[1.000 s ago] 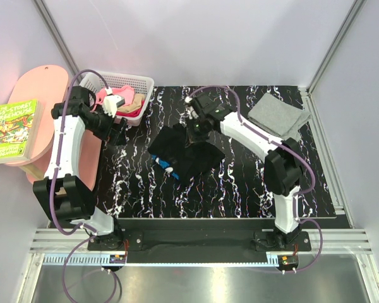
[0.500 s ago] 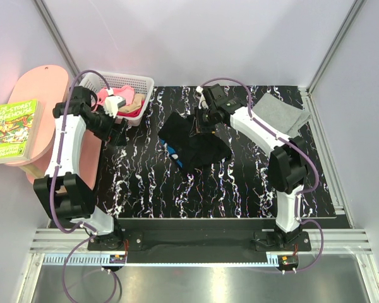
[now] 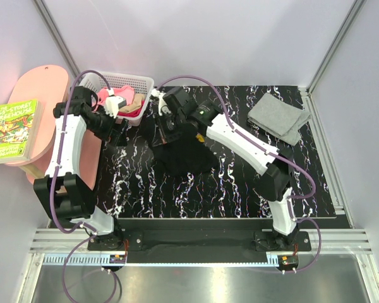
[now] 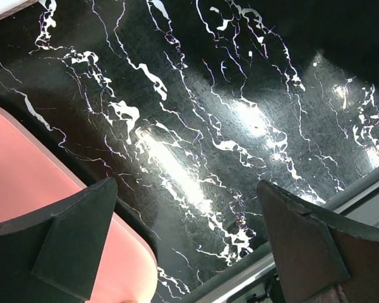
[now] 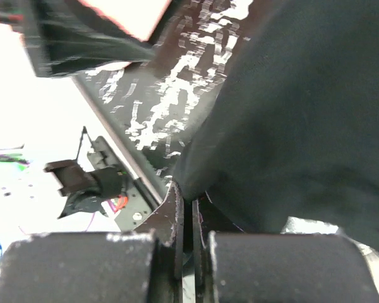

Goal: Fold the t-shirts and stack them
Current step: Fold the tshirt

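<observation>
The black t-shirt lies bunched with its edge lifted, so my right gripper should next sweep down and across to the black t-shirt's side facing the grey t-shirt and release.
The black t-shirt lies bunched on the mat's middle, its upper left edge lifted. My right gripper is shut on that edge; the right wrist view shows black cloth pinched between the closed fingers. A folded light grey t-shirt lies at the back right of the mat. Pink, tan and red shirts fill the white basket at the back left. My left gripper is open and empty over the mat's left edge; its fingers frame bare mat.
A pink oval board with a green book on it stands left of the mat. The pink board also shows under my left gripper. The black marbled mat covers the table. White walls close in the back and sides.
My right gripper has swung left across the mat, dragging the black t-shirt's edge with it toward the basket side. The left arm has not moved.
</observation>
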Tool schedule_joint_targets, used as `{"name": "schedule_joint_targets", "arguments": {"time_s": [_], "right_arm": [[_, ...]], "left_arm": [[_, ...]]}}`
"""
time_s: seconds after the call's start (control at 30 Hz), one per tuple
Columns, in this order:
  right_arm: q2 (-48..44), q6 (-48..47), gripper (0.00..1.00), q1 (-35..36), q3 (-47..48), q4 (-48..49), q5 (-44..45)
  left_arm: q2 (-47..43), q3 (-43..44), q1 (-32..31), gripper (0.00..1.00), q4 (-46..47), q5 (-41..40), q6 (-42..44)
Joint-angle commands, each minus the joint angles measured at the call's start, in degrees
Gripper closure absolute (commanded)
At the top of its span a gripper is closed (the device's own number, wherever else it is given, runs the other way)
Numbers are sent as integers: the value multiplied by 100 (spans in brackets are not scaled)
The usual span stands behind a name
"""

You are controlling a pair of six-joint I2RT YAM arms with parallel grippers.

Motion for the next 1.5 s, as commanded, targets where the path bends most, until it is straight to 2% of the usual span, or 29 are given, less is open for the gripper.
{"name": "schedule_joint_targets", "arguments": {"time_s": [0.0, 0.27, 0.5, 0.67, 0.7, 0.73, 0.83, 0.93, 1.07, 1.17, 1.3, 1.33, 1.43, 1.47], "right_arm": [[-163, -39, 100, -227, -91, -102, 309], [-243, -74, 100, -727, -821, 257, 231], [-567, -100, 100, -1518, -2137, 794, 64], [-648, -206, 100, -1790, -2597, 873, 99], [-569, -188, 97, -1852, -2676, 804, 116], [-498, -110, 92, -1905, -2711, 699, 186], [-348, 75, 91, -2011, -3018, 487, 467], [-269, 172, 81, -2046, -3098, 347, 661], [230, 146, 80, -2055, -2852, 47, 864], [529, 111, 74, -2125, -2913, 65, 706], [838, 93, 59, -2161, -3002, 135, 599], [873, 85, 45, -2169, -3002, 135, 661], [638, 137, 19, -2274, -3054, 109, 890], [506, 163, 5, -2379, -3089, 109, 881]], "left_arm": [[-229, 131, -8, 1, 14, -46, 58], [-176, 140, -17, 1, -12, -55, 58], [-106, 184, -25, 1, -30, -125, 66], [43, 245, -218, 1, -65, -142, 5], [70, 254, -280, 1, -83, -151, -13], [96, 263, -358, 1, -100, -151, -48], [210, 254, -797, 1, -205, -160, -118], [429, 254, -1474, 1, -232, -126, -267], [1009, 552, -2308, 1, -223, 234, -434], [1528, 860, -2651, 1, -171, 446, -575], [2028, 1141, -3144, 1, -48, 481, -663], [2091, 1159, -3250, 1, 22, 455, -681], [2529, 1256, -3505, 1, 93, 464, -690], [2653, 1274, -3575, 1, 111, 499, -681]]}}
